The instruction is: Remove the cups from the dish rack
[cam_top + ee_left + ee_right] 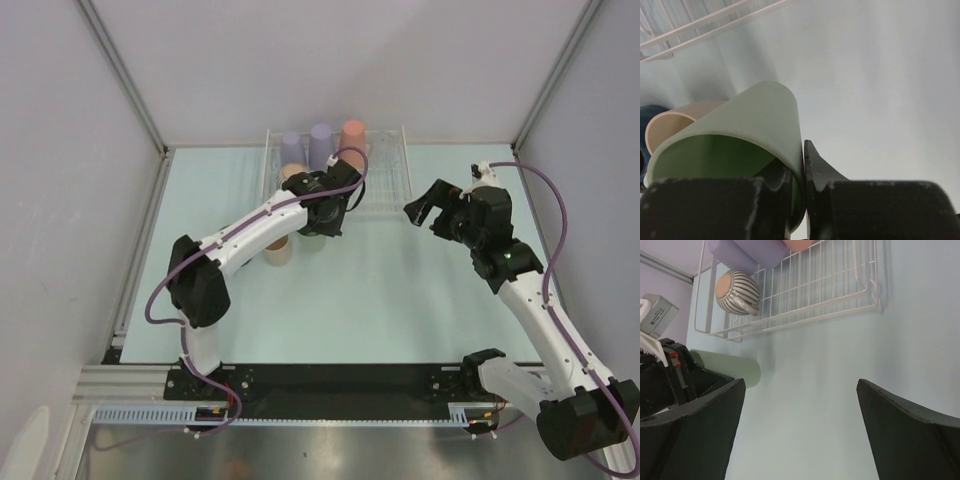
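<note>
Next, my left gripper comes down to set the pale green cup on the clear table beside the tan cup, since the green cup's base still hangs above the table.
The white wire dish rack stands at the back. It holds two lavender cups, a salmon pink cup and a ribbed cup standing upside down. My left gripper is shut on the rim of the pale green cup, one finger inside, just in front of the rack. The tan cup stands on the table beside it. The navy mug shows behind the tan cup. My right gripper is open and empty, right of the rack's front.
Grey walls with metal corner posts enclose the table on three sides. The left arm's purple cable arcs over the rack's front. A black rail runs along the near edge between the arm bases.
</note>
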